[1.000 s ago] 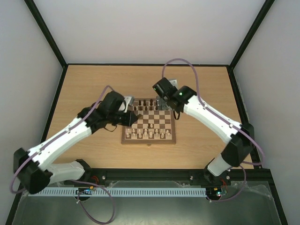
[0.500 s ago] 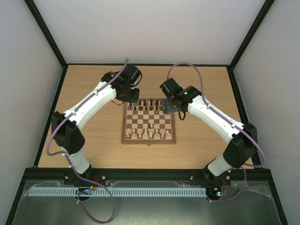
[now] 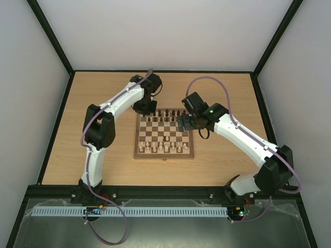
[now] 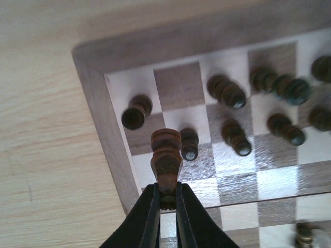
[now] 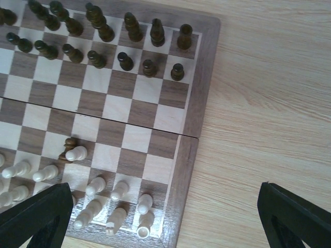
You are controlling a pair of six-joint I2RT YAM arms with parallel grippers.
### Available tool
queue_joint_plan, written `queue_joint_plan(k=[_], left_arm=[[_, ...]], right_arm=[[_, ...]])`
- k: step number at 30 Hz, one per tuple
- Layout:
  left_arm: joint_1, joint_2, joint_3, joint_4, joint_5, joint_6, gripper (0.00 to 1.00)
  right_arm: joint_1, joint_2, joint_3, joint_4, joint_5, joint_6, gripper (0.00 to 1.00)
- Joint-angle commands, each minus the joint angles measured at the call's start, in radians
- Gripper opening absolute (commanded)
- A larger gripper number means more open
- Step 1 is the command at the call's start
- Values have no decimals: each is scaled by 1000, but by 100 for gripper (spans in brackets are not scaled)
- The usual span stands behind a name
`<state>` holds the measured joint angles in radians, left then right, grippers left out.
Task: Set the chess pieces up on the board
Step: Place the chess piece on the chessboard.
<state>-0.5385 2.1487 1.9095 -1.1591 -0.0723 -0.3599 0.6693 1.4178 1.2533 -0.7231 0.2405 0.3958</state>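
The left gripper lowers outward onto the empty dark square (image 4: 179, 86) in the board's far row next and releases the dark brown piece there, since dark pieces are already on either side.
The board (image 3: 164, 156) lies mid-table, with dark chess pieces (image 3: 165, 116) filling its two far rows. My left gripper (image 3: 145, 109) hovers over the far-left corner, shut on a dark brown chess piece (image 4: 166, 157) that hangs above the board's (image 4: 101, 124) edge squares; other dark pieces (image 4: 226, 92) stand nearby. One dark piece (image 5: 67, 146) sits mid-board against a cream pawn. My right gripper (image 3: 185, 123) hangs over the board's right side, open and holding nothing, and its fingers (image 5: 36, 217) straddle the board's right border (image 5: 199, 103).
Cream chessmen (image 3: 163, 148) fill the two near rows of the board (image 5: 111, 204). Bare wooden table (image 3: 227, 155) surrounds the board, fenced by a black frame and pale walls. Purple cables loop above both arms.
My left arm has swung from the board's left edge up to its far-left corner, carrying the dark piece. The right gripper has drifted slightly nearer along the board's right side.
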Motion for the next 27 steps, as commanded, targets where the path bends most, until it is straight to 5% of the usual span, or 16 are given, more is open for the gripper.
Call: queue_joint_plan(k=[1,9,27], left_arm=[[23,-18,107,-51,13,-21,4],[20,55,229,-70,26,-40,4],[6,136,204,-79,9,-44,4]], right_arm=[[4,-43,-32,34,-57,-17,99],[13,-73,-55,56,-86,-22,99],[32,-74,-73,72,-105,-29,99]])
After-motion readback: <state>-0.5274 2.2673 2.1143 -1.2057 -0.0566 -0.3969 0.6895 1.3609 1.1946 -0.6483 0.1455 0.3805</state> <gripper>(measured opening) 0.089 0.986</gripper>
